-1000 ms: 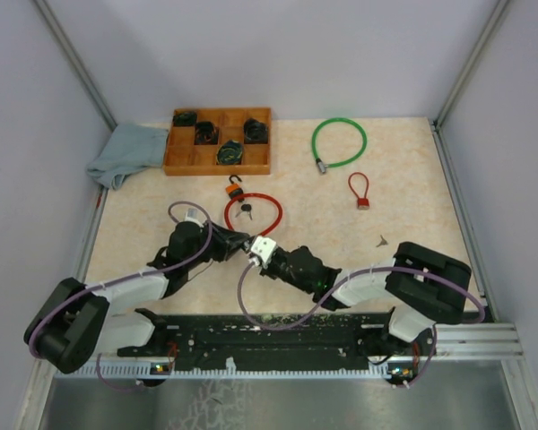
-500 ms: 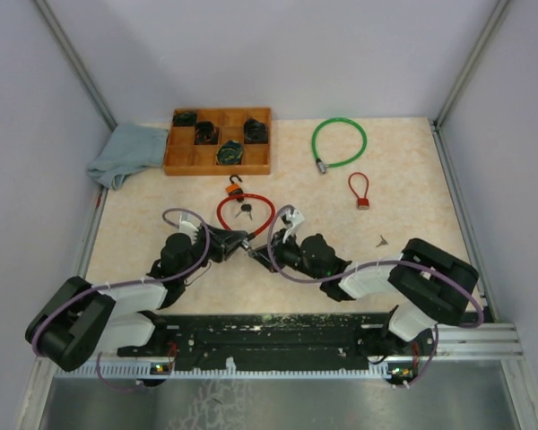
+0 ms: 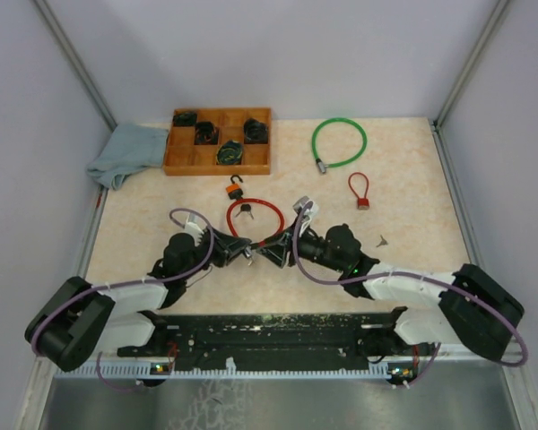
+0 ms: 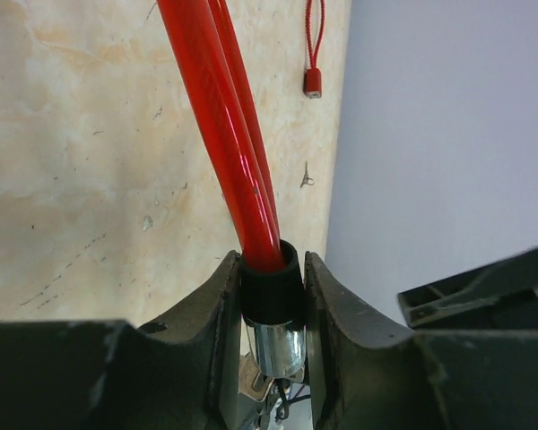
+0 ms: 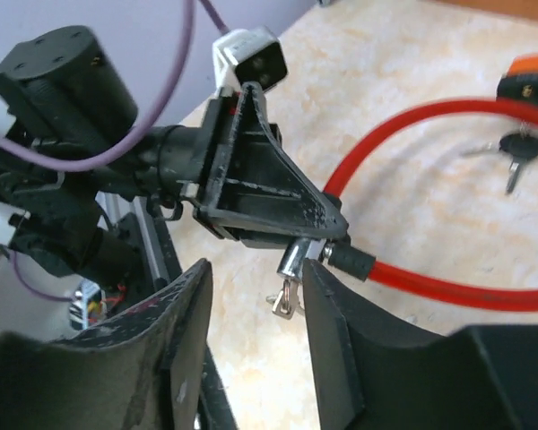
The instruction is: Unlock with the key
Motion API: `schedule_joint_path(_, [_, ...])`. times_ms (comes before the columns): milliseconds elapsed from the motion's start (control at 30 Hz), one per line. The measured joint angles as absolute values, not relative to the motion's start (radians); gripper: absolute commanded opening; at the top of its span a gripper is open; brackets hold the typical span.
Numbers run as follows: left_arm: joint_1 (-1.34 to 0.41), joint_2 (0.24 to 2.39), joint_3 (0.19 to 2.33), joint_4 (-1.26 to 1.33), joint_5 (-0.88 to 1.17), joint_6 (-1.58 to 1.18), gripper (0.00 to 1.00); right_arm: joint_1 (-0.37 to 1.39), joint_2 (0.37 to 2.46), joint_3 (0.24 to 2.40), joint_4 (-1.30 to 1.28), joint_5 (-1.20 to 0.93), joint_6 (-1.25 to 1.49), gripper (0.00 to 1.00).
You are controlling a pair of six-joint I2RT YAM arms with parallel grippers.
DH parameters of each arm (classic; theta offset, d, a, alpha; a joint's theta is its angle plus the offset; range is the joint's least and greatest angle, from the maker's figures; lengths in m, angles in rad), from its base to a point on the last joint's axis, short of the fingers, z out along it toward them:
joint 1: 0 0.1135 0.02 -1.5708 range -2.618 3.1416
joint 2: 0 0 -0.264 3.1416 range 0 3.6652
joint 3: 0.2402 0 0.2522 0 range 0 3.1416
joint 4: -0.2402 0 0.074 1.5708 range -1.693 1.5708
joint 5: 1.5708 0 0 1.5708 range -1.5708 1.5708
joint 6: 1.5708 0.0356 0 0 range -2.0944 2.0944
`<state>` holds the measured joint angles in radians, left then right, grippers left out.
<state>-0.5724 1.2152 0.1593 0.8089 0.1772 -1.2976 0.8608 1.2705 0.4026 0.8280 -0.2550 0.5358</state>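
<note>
The cable lock's cylinder goes down and to the left in the top view next. My left gripper releases it on the bare tabletop, which lies below the gripper on that side.
My left gripper is shut on the black collar and chrome cylinder of the red cable lock, held well above the table. A small silver key hangs from the cylinder's end. My right gripper is open, above and clear of that end. The key lies beyond the fingertips, and neither finger grips it. In the top view the two grippers, left and right, meet nose to nose.
A black key pair lies inside the red loop, with an orange padlock behind it. A wooden tray of dark locks and a blue cloth are back left. A green cable, a small red lock and a loose key are on the right.
My right gripper has opened and let go of the key. Its wrist has turned and the arm has stretched out to the right. The left gripper keeps its grip on the cylinder.
</note>
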Motion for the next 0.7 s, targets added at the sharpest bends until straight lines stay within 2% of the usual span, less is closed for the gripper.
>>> schedule_joint_path(167, [-0.572,1.2,0.192,0.728,0.186,-1.277,0.0,0.86,1.15,0.436,0.641,-0.288,0.25,0.5])
schedule_joint_path(367, [-0.572,1.175,0.234,0.638,0.193,-1.254,0.0,0.86,1.143,0.442,0.471,-0.311,-0.131,0.51])
schedule_joint_path(700, [-0.573,1.151,0.248,0.554,0.205,-1.235,0.0,0.859,1.359,0.56,0.41,-0.336,-0.511,0.51])
